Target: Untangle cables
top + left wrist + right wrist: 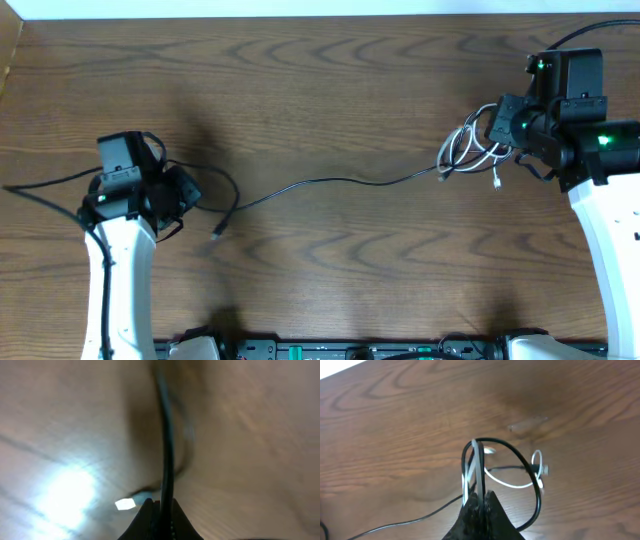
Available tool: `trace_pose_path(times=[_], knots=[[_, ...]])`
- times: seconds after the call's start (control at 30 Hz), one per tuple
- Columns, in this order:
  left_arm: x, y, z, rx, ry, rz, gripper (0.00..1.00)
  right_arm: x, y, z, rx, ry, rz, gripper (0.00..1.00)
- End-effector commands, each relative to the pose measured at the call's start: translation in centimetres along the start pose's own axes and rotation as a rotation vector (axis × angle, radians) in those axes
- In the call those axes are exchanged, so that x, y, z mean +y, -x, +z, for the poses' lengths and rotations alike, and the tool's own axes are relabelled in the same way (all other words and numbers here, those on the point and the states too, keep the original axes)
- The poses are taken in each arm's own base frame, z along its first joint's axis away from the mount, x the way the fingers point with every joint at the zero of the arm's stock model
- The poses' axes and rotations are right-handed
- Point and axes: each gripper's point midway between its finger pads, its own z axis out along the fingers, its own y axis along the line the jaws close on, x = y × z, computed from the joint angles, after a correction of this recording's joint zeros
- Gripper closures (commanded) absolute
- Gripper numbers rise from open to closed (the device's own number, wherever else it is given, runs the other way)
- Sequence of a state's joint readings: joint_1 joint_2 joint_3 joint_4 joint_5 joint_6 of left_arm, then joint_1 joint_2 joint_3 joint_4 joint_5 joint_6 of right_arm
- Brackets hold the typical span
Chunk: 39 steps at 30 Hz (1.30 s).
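Note:
My left gripper moves toward my right gripper next, tilting that way, then releases the cable, since the tangle hangs in my right gripper.
A thin black cable stretches across the table between my two grippers. Its plug end hangs loose near the left arm. My left gripper is shut on the black cable, which runs up the blurred left wrist view. My right gripper is shut on a tangle of white cable loops and black cable, held above the table. In the right wrist view the white cable and a black loop rise from the shut jaws. A white plug dangles below.
The wooden table has a pale edge along the back. Thicker black arm wires trail left of the left arm and above the right arm. Equipment lies along the front edge.

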<state>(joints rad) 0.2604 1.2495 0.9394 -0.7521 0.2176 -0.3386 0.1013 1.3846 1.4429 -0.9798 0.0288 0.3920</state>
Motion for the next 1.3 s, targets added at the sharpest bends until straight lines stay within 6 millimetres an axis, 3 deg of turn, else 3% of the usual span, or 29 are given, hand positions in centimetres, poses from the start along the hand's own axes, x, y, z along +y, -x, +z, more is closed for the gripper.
trace_pose_path(times=[0.0, 0.17, 0.4, 0.43, 0.47, 0.5, 0.53, 0.6, 0.97, 1.1, 1.27], knots=[[-4.4, -0.6, -1.4, 0.031, -0.237, 0.040, 0.92, 2.2, 0.4, -0.7, 0.001, 0.122, 0.009, 0.99], [-8.9, -1.7, -2.4, 0.073, -0.439, 0.113, 0.93, 6.3, 0.1, -1.7, 0.031, 0.362, -0.051, 0.99], [-13.5, -4.2, -2.8, 0.081, -0.526, 0.305, 0.90, 10.9, 0.3, -4.2, 0.031, 0.651, -0.123, 0.99], [-13.9, -4.6, -2.6, 0.077, -0.509, 0.333, 0.75, 11.6, 0.2, -4.8, 0.038, 0.702, -0.132, 0.99], [-13.9, -4.8, -2.5, 0.072, -0.493, 0.345, 0.67, 12.1, 0.1, -5.2, 0.043, 0.734, -0.138, 0.99], [-14.1, -5.2, -2.3, 0.068, -0.473, 0.366, 0.45, 12.8, -0.2, -5.7, 0.053, 0.774, -0.151, 0.99], [-14.4, -5.4, -2.3, 0.071, -0.475, 0.377, 0.37, 13.3, -0.5, -6.0, 0.061, 0.797, -0.161, 0.99], [-14.8, -6.0, -2.3, 0.080, -0.481, 0.394, 0.31, 14.1, -1.0, -6.3, 0.070, 0.823, -0.179, 0.99], [-17.8, -9.9, -3.1, 0.154, -0.572, 0.513, 0.29, 18.1, -2.7, -8.0, 0.074, 0.917, -0.256, 0.99], [-19.8, -11.4, -3.0, 0.173, -0.628, 0.572, 0.20, 19.3, -2.6, -8.6, 0.067, 0.948, -0.243, 0.99], [-22.7, -13.4, -4.3, 0.229, -0.800, 0.631, 0.19, 19.5, -3.1, -8.7, 0.106, 0.949, -0.199, 0.99]])
